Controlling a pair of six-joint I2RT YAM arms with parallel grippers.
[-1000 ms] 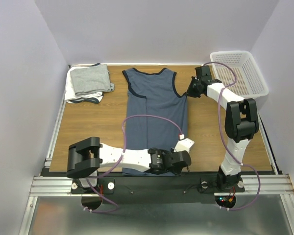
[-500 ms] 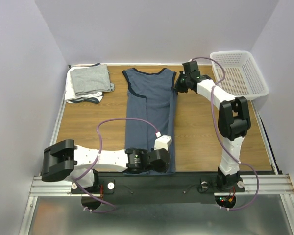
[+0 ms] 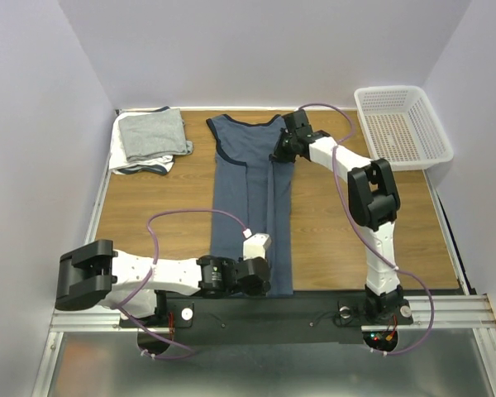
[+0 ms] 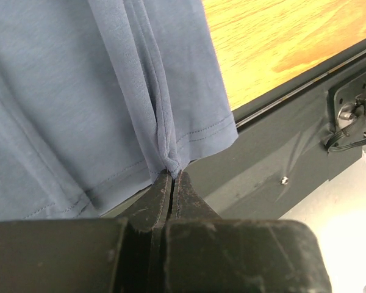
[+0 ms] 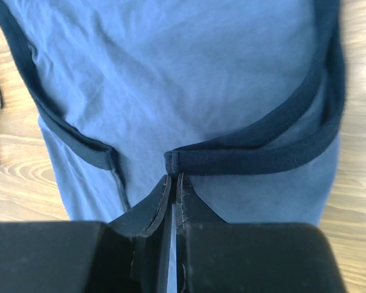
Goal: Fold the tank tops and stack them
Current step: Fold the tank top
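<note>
My left gripper goes sideways next and releases the tank top's hem corner beside the other flap's hem end (image 4: 79, 202), on its right in the wrist view.
The slate-blue tank top (image 3: 250, 198) lies lengthwise down the middle of the table, its right side lifted and folded toward the left. My left gripper (image 3: 263, 281) is at the near hem, shut on the hem corner (image 4: 172, 163). My right gripper (image 3: 279, 152) is at the far end, shut on the navy armhole trim (image 5: 178, 161), with the blue cloth (image 5: 189, 79) spread beneath it. A light grey tank top (image 3: 153, 135) lies folded on a white one (image 3: 124, 161) at the back left corner.
A white perforated basket (image 3: 430, 136) stands at the back right corner. Bare wood (image 3: 339, 223) shows to the right of the shirt and also to its left (image 3: 157, 198). The black table edge and rail (image 4: 274, 152) run just past the near hem.
Both grippers have moved left, carrying the shirt's right edge over its middle. The shirt now looks narrower. The left arm's elbow has swung out to the left.
</note>
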